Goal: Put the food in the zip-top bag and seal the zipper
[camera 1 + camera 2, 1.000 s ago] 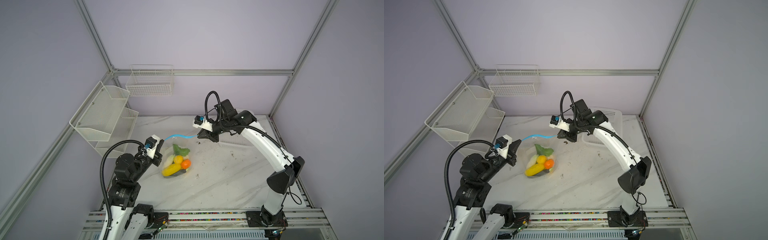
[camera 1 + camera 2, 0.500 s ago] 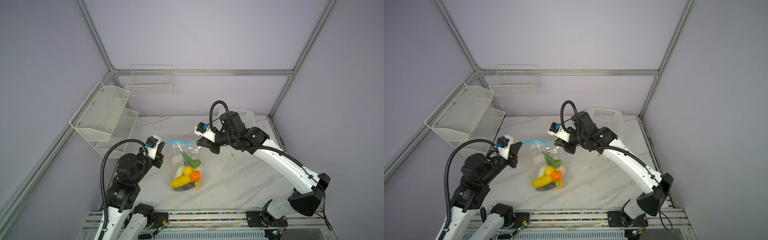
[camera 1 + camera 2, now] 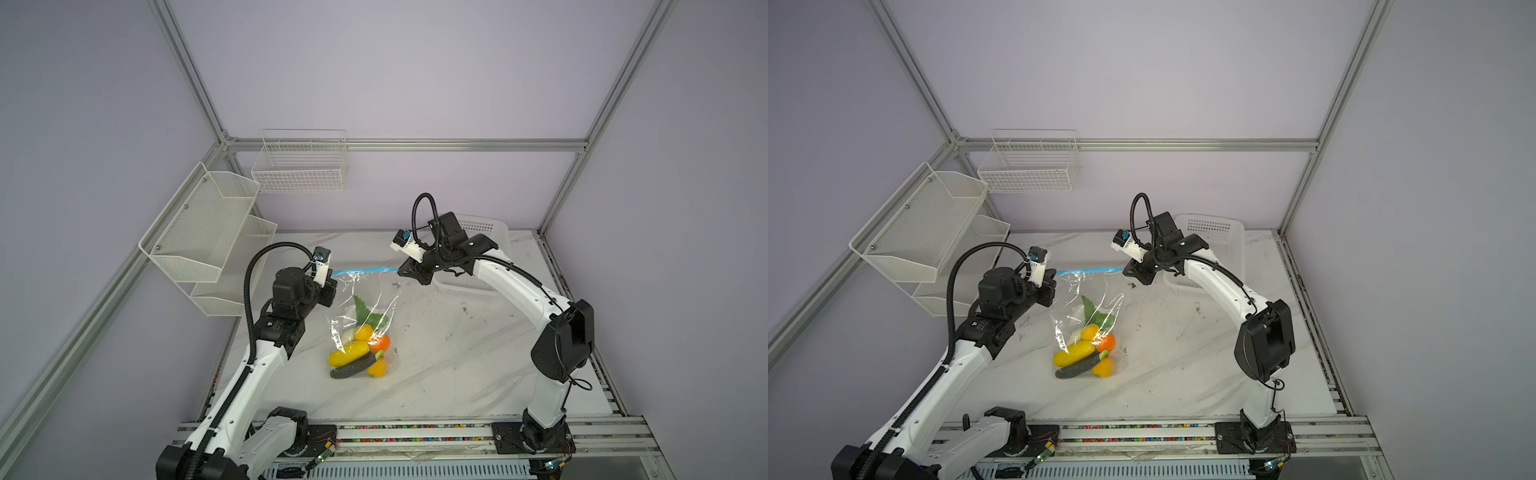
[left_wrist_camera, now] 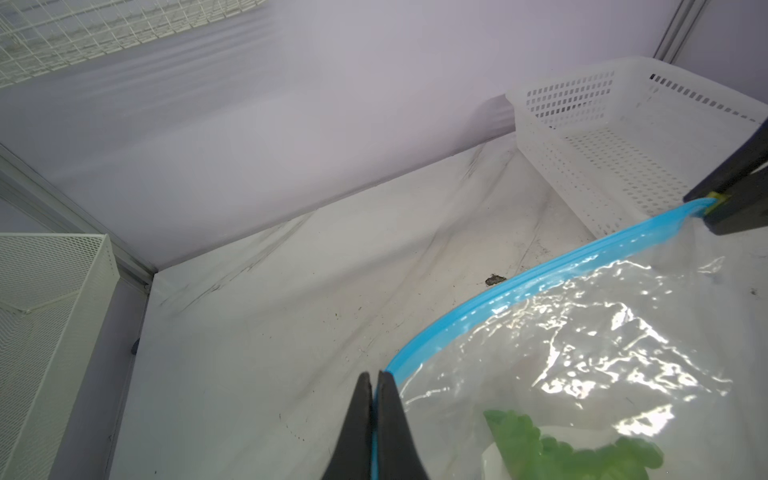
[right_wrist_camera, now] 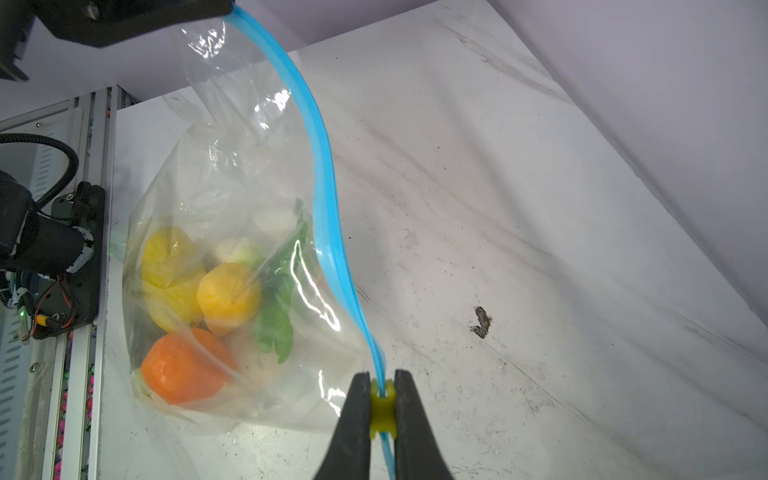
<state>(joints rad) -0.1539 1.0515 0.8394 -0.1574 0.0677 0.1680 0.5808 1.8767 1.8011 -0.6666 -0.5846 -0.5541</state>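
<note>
The bare marble is below my left gripper and farther outward. My left gripper needs to take the zipper's end outward and down next and let go of it.
The clear zip-top bag (image 3: 365, 307) (image 3: 1088, 303) hangs between both grippers, its light-blue zipper (image 3: 365, 271) (image 3: 1090, 272) pulled nearly straight. The food (image 3: 357, 353) (image 3: 1084, 353), yellow, orange, green, white and dark pieces, lies bunched in the bag's bottom, low by the table. My left gripper (image 4: 375, 376) (image 3: 331, 279) is shut on the zipper's left end (image 4: 540, 270). At the other end, my right gripper (image 5: 382, 374) (image 3: 401, 272) is shut on the small yellow slider (image 5: 382, 405). Through the plastic the food (image 5: 208, 299) shows in the right wrist view.
A white perforated basket (image 3: 478, 232) (image 4: 602, 137) stands at the back right, just behind the right gripper. White mesh racks (image 3: 208, 224) hang on the left wall and a wire basket (image 3: 299, 166) on the back wall. A dark speck (image 5: 481, 322) lies on the marble tabletop.
The left gripper has moved back a little, and the right gripper is about where it was. The zipper is now stretched straight and the food hangs lower in the bag.
</note>
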